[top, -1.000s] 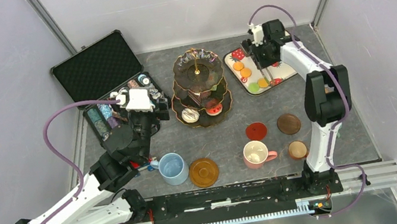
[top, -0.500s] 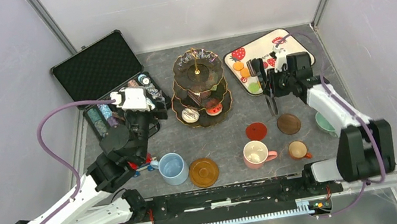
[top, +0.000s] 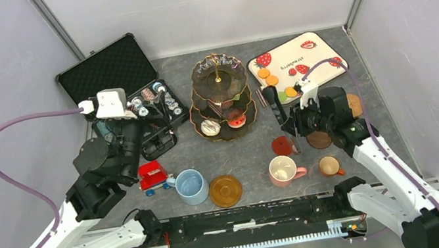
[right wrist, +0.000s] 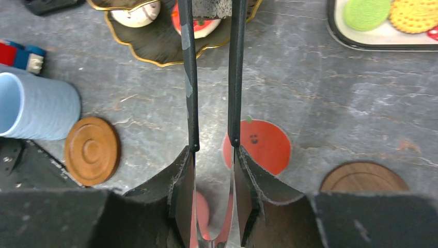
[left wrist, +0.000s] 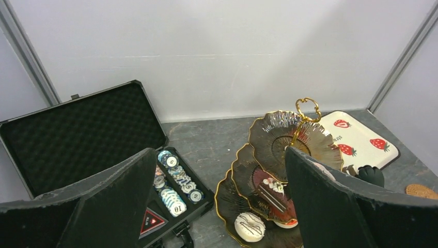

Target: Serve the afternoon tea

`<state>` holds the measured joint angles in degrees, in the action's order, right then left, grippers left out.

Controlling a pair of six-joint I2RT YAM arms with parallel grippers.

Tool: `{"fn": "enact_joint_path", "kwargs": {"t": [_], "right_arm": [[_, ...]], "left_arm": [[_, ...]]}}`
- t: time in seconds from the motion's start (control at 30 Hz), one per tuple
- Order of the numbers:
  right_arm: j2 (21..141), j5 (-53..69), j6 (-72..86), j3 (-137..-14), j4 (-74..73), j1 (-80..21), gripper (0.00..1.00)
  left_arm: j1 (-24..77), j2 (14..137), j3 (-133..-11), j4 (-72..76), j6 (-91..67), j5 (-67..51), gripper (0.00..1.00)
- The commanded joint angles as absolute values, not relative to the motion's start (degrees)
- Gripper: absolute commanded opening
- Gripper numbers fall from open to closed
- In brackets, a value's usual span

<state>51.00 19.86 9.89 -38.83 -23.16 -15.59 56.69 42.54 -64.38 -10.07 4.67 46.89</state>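
Note:
My right gripper will move the tongs' tips over the stand's middle shelf (top: 230, 110) beside the cake slice next.
The dark three-tier stand (top: 220, 97) holds a white donut (left wrist: 249, 226) and a cake slice (left wrist: 271, 192). My right gripper (top: 301, 130) is shut on metal tongs (right wrist: 235, 77) that reach toward the stand's bottom tier (right wrist: 155, 46), above a red coaster (right wrist: 261, 144). The tongs' tips run off the frame's top. My left gripper (left wrist: 217, 206) hangs open and empty between the chip case and the stand. A blue mug (top: 191, 186), pink mug (top: 284, 170) and small brown mug (top: 330, 166) stand in front. The green mug is hidden.
An open black case (top: 109, 75) with poker chips (left wrist: 173, 181) sits back left. A red toy car (top: 152, 174) lies beside the blue mug. The strawberry tray (top: 299, 58) carries macarons (top: 271, 80). A wooden coaster (top: 225, 190) and a dark brown coaster (top: 320, 140) lie near the mugs.
My right arm swung from the tray toward the front, bringing the tongs over the red coaster. My left arm drew back left, uncovering the toy car.

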Motion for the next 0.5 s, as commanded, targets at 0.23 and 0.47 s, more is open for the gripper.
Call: {"fn": "enact_joint_path", "kwargs": {"t": [0.23, 0.47], "right_arm": [[51.0, 26.5, 18.7, -36.7, -13.9, -22.0, 0.00], [56.0, 24.1, 18.8, -39.9, -12.6, -26.1, 0.00]], "left_arm": [[56.4, 38.6, -56.1, -13.4, 7.0, 50.3, 1.00], [56.4, 36.6, -51.6, -10.7, 9.7, 51.3, 1.00]]}}
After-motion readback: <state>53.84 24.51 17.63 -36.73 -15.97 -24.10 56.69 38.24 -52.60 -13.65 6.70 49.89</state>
